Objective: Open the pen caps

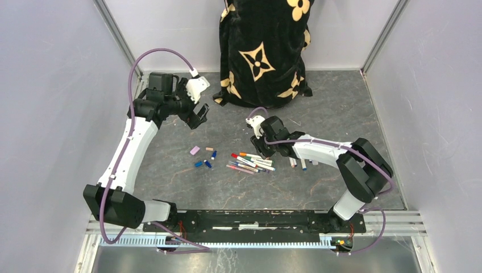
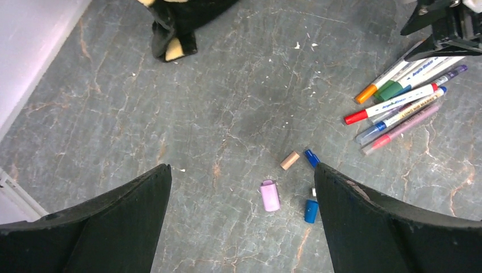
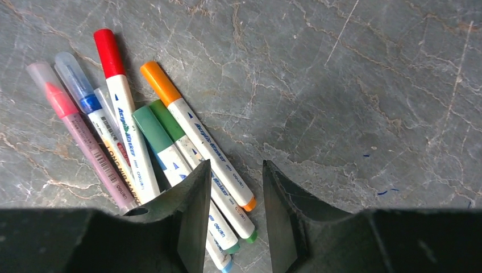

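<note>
The orange pen lies along the pile's far edge with bare tabletop beside it, so my right gripper will next move down to it, with its fingers on both sides of the pen's white body (image 1: 253, 156) (image 3: 217, 157), and close.
Several pens (image 1: 250, 163) lie in a pile mid-table, white barrels with caps on: red (image 3: 109, 52), orange (image 3: 160, 82), green (image 3: 149, 128), plus a pink pen (image 3: 85, 139). My right gripper (image 1: 258, 149) hangs low over the pile's right end, open. In the right wrist view its fingertips (image 3: 236, 165) straddle the tail ends of the orange and green pens without gripping. Loose pen caps lie left of the pile: pink (image 2: 270, 195), tan (image 2: 290, 160), blue (image 2: 311, 211). My left gripper (image 1: 196, 116) is wide open and empty, high above these caps (image 2: 241, 166).
A black cloth bag with cream flower prints (image 1: 264, 51) stands at the back. Several more pens (image 1: 298, 163) lie under the right forearm. Grey walls close in both sides. The right gripper shows in the left wrist view's top right corner (image 2: 443, 28).
</note>
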You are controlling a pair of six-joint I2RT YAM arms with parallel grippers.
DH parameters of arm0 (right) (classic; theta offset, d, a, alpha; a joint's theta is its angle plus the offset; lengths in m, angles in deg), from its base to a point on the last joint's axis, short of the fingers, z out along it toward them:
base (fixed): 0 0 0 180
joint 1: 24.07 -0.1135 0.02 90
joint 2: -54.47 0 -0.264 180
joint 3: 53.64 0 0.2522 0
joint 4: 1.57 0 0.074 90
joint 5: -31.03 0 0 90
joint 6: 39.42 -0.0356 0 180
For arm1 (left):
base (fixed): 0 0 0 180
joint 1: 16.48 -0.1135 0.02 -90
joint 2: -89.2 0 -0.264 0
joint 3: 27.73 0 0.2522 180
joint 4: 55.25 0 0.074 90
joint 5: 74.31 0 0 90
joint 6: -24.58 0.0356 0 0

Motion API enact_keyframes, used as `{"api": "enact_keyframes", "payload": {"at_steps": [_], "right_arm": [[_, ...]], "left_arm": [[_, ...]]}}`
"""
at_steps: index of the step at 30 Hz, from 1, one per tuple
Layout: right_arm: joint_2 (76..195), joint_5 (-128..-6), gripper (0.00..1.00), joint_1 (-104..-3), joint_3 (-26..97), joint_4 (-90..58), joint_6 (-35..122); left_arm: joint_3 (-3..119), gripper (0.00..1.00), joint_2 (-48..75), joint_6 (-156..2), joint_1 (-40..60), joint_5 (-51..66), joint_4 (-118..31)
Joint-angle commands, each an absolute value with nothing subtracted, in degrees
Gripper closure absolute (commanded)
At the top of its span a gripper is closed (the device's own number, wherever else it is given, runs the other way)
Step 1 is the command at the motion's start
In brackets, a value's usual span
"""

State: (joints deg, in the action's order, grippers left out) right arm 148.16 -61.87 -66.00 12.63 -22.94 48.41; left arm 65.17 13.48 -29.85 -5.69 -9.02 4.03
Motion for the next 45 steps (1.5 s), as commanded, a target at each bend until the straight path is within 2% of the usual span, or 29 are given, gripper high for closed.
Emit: {"api": "enact_keyframes", "payload": {"at_steps": [1, 8, 16, 25, 28, 33, 37, 41, 45], "right_arm": [[149.60, -62.48, 0.57, -66.80, 15.06, -22.83, 50.14], [152.01, -60.36, 0.58, -67.20, 14.27, -22.84, 50.15], [153.86, -59.33, 0.65, -67.22, 13.90, -21.70, 50.13], [156.29, -62.39, 0.85, -67.10, 14.59, -21.04, 50.14], [155.02, -63.68, 0.99, -66.98, 15.07, -21.42, 50.13], [151.13, -65.96, 1.00, -66.00, 18.07, -23.72, 50.12], [146.87, -71.88, 1.00, -64.27, 21.41, -26.16, 49.28], [145.75, -86.79, 1.00, -62.94, 23.03, -28.26, 45.29], [146.87, -99.06, 1.00, -62.89, 22.92, -29.02, 43.46]], "left_arm": [[65.40, 0.00, 12.78, -27.49, -5.58, -12.04, 6.01], [66.11, 0.00, 11.88, -27.20, -5.58, -13.93, 6.51], [66.13, 0.00, 11.60, -26.04, -5.58, -15.17, 7.97], [65.73, 0.00, 11.31, -23.14, -5.60, -17.23, 10.43], [62.60, 0.00, 12.31, -17.09, -5.58, -21.44, 13.62], [59.18, 0.00, 13.57, -4.31, -5.49, -28.28, 20.83], [58.04, 0.00, 13.18, 1.10, -5.49, -31.91, 22.68], [54.39, 0.00, 13.32, 1.21, -4.61, -33.75, 16.85], [49.47, 0.00, 14.82, 0.71, -0.48, -30.22, 10.26]]}}
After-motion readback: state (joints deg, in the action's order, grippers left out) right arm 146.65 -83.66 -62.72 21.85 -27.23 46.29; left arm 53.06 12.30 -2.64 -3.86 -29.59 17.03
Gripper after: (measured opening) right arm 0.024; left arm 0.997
